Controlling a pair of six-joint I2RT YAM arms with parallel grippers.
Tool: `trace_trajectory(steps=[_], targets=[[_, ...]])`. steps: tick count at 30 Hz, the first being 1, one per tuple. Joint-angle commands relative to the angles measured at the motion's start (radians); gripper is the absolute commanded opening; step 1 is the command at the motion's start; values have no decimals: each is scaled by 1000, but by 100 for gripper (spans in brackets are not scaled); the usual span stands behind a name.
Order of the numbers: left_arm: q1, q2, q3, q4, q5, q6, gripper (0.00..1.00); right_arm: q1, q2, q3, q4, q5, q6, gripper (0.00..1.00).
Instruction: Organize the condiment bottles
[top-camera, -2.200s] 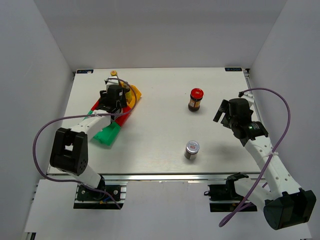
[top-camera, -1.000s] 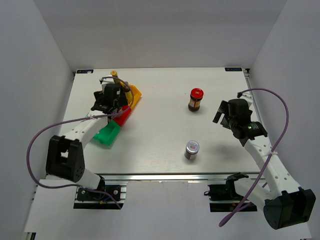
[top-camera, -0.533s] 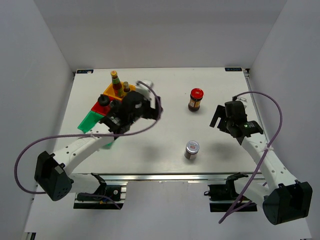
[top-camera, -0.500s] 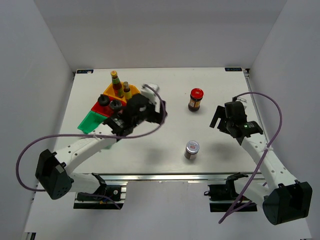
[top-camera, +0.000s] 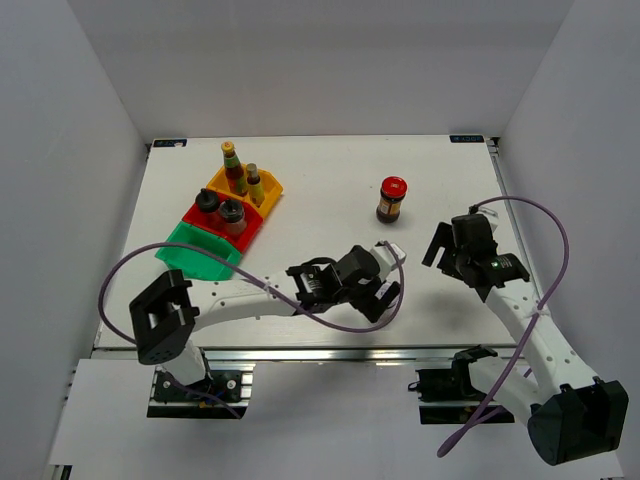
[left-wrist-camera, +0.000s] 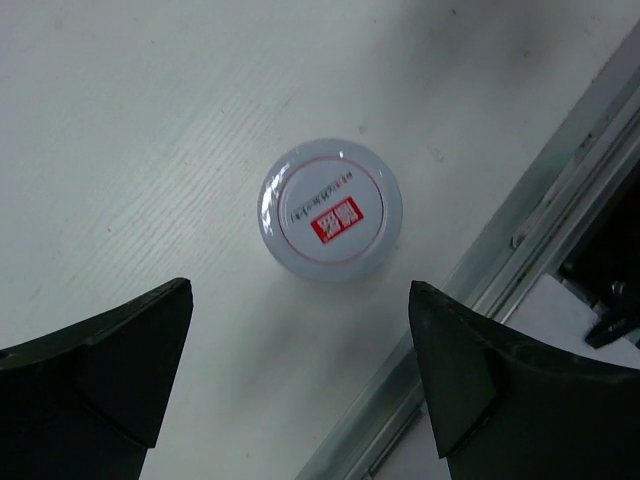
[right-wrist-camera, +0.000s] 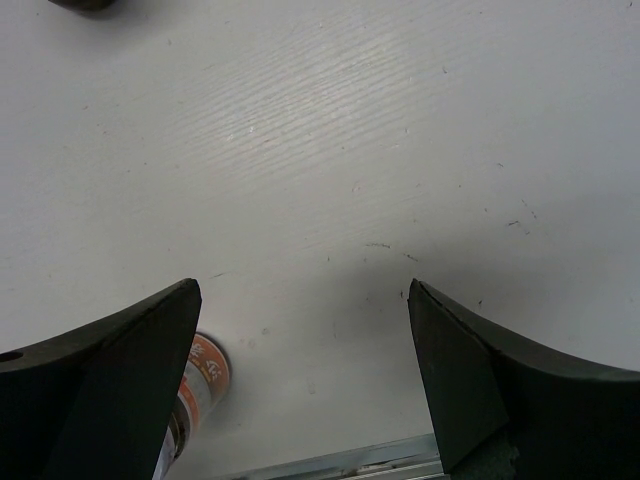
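Note:
My left gripper will move outward next and close around the dark jar's red cap (top-camera: 394, 187), because that jar is standing farther out than the gripper and is still outside the trays.
The silver-lidded jar (left-wrist-camera: 331, 208) stands upright near the table's front edge. My left gripper (left-wrist-camera: 300, 290) hangs open above it, with the jar just beyond the gap between the fingertips; in the top view this gripper (top-camera: 383, 293) hides the jar. The red-capped dark jar (top-camera: 392, 198) stands alone at the centre right. Two slim sauce bottles (top-camera: 232, 160) stand in the yellow tray (top-camera: 270, 189). Two black-capped shakers (top-camera: 231, 211) sit in the red tray (top-camera: 196, 216). My right gripper (top-camera: 443, 246) is open and empty, and a labelled jar side (right-wrist-camera: 200, 380) shows by its left finger.
A green tray (top-camera: 198, 255) lies in front of the red one, all three in a slanted row at the left. The metal front rail (left-wrist-camera: 520, 230) runs close to the silver-lidded jar. White walls enclose the table on three sides.
My left arm has swung from the trays across to the front right and now hovers over the silver-lidded jar. The bottles in the trays are uncovered. The right gripper has shifted slightly.

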Motion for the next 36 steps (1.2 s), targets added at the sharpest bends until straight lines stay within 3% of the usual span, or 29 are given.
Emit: trace_trajectory(steps=[1,8,14,23,30,36], targets=[[-4,25,108,21,-96,7,98,0,-26,-8,4,16,16,89],[28,159,316,-25,-382,39,98,-2,-19,-6,14,26,19,89],[227,351,533,-46,-219,47,98,0,-22,-9,40,40,42,90],[306,607,810,7,-78,177,98,-3,-25,-9,85,77,46,89],[351,684,874,64,17,156,98,-2,-37,-23,105,80,34,89],[355,703,883,136,-37,149,98,-3,-37,-32,122,72,28,89]])
